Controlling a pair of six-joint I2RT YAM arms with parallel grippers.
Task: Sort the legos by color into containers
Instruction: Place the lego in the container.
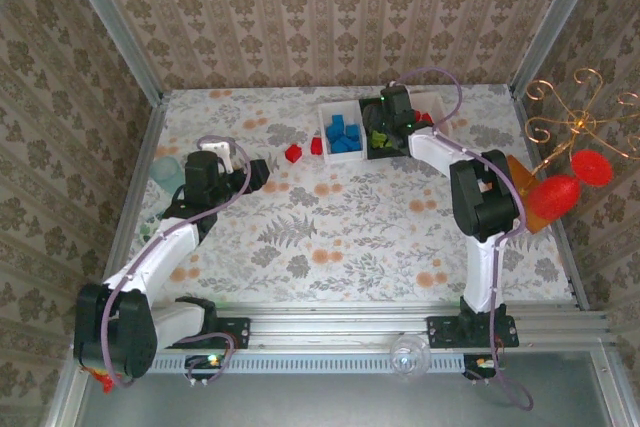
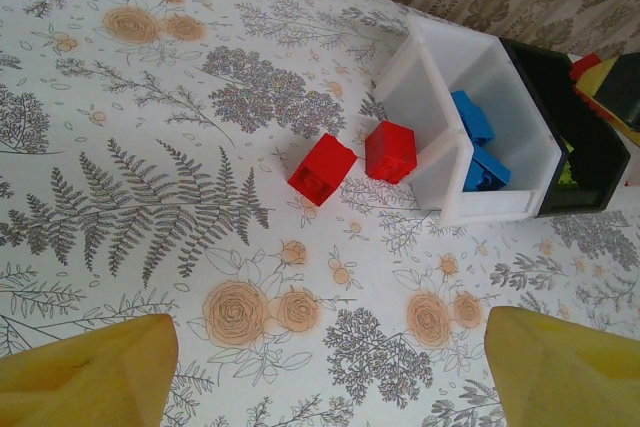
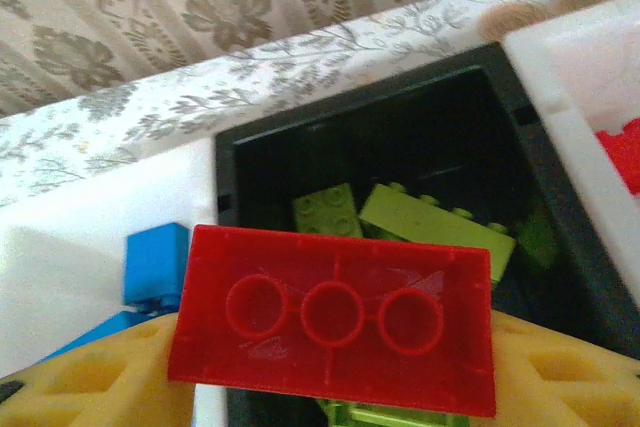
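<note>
The red lego needs to go into the white container, since red already lies there. My right gripper next moves sideways past the black container's edge and over the white container beyond it to release the red lego.
My right gripper [image 1: 395,115] [image 3: 335,372] is shut on a red lego [image 3: 335,317] whose hollow underside faces the camera. It hangs over the black middle container [image 3: 470,107] [image 1: 372,109], where lime green legos [image 3: 435,222] lie. The left white container [image 1: 328,117] [image 2: 430,97] holds blue legos [image 1: 345,135] [image 2: 470,117] [image 3: 155,267]. A red lego [image 3: 622,152] shows in the right white container [image 3: 570,67] [image 1: 436,102]. Two red legos [image 2: 322,170] [image 2: 390,151] [image 1: 293,153] lie on the table just left of the containers. My left gripper [image 1: 262,172] [image 2: 330,387] stands open, short of them.
A pale teal cup [image 1: 168,169] stands at the table's left edge beside the left arm. An orange block [image 1: 530,202] and red ornaments on gold wire [image 1: 580,167] sit at the right edge. Patterned walls close in the back and sides.
</note>
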